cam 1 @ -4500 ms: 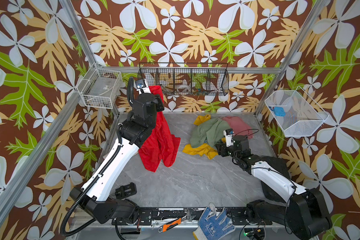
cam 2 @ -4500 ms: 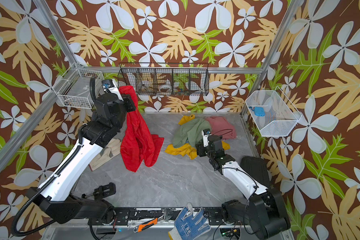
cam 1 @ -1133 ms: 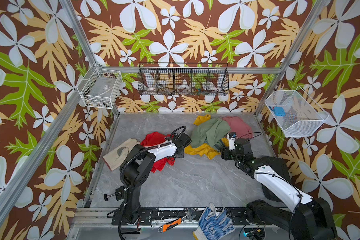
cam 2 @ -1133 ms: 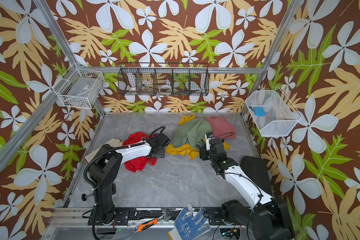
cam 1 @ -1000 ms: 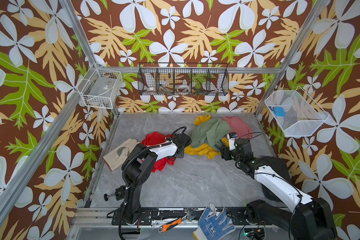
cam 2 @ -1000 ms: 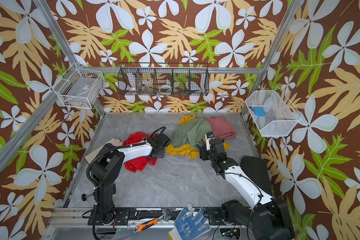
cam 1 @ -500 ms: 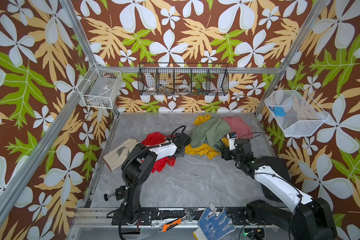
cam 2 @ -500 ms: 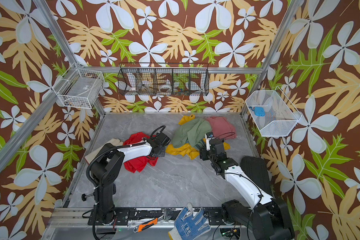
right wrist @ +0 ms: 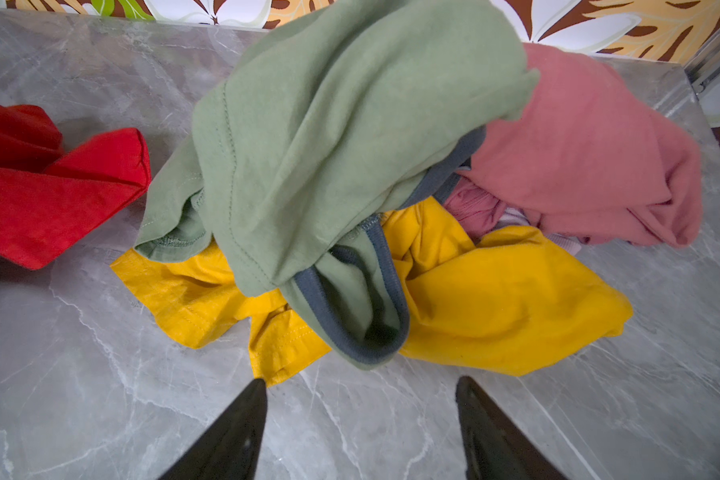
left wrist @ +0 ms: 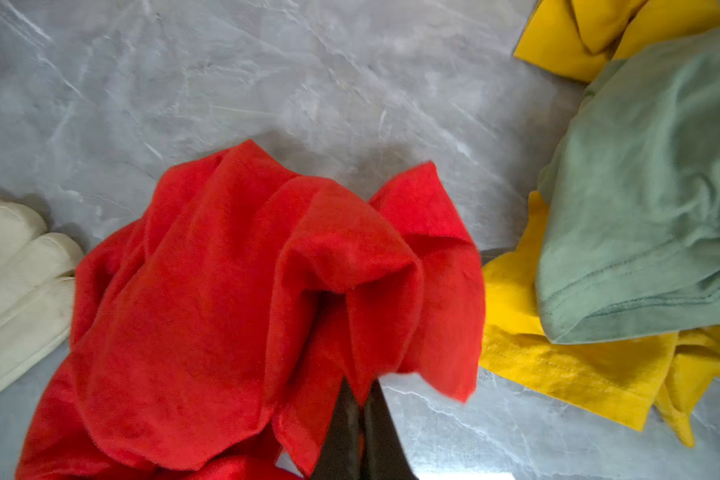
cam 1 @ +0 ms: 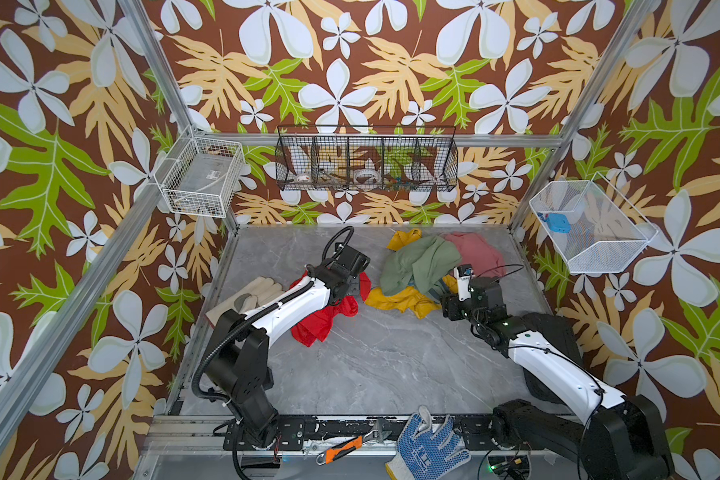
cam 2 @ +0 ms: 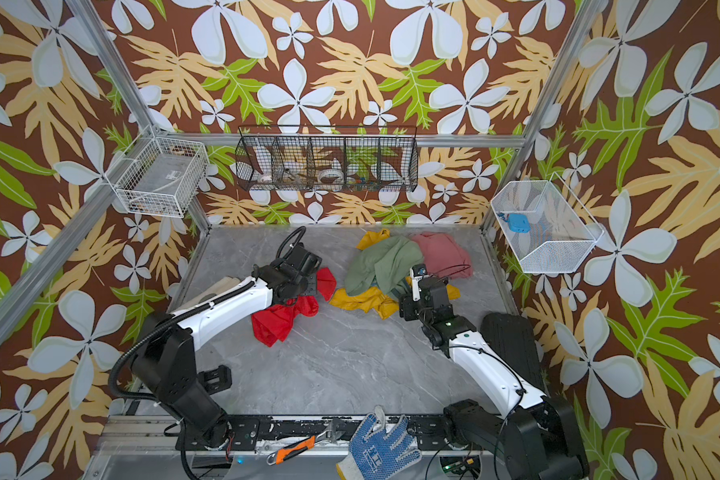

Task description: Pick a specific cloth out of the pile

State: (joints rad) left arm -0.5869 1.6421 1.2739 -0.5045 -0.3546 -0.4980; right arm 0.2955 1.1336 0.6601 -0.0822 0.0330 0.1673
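The left gripper should draw the fold back across the cloth to the tabletop (cam 2: 240,323) (left wrist: 12,408) beside the cream work glove, clear of the pile, and let go of it.
The cloth (cam 1: 325,320) (cam 2: 279,320) is bright red and lies crumpled on the grey table, left of the pile (cam 1: 420,266) (cam 2: 383,266) and apart from it. My left gripper (cam 1: 352,283) (left wrist: 360,399) sits raised over the cloth's right side, shut on a fold of the red cloth (left wrist: 225,291). The pile (right wrist: 329,145) is a sage green cloth over mustard yellow and dusty pink ones. My right gripper (cam 1: 447,300) (right wrist: 358,386) stands open just in front of the pile, with bare table between its fingers. A corner of the red cloth (right wrist: 38,208) shows at that view's edge.
A cream work glove (cam 1: 246,297) (left wrist: 13,282) lies left of the red cloth. A blue-dotted glove (cam 1: 429,446) and an orange-handled wrench (cam 1: 341,446) lie on the front rail. Wire baskets hang at the left (cam 1: 202,176), back (cam 1: 366,160) and right (cam 1: 591,226).
My left gripper's jaws are still shut on the red cloth. Earlier that arm was down low at the cloth; now it has risen, lifting a fold of it. The right arm has not moved.
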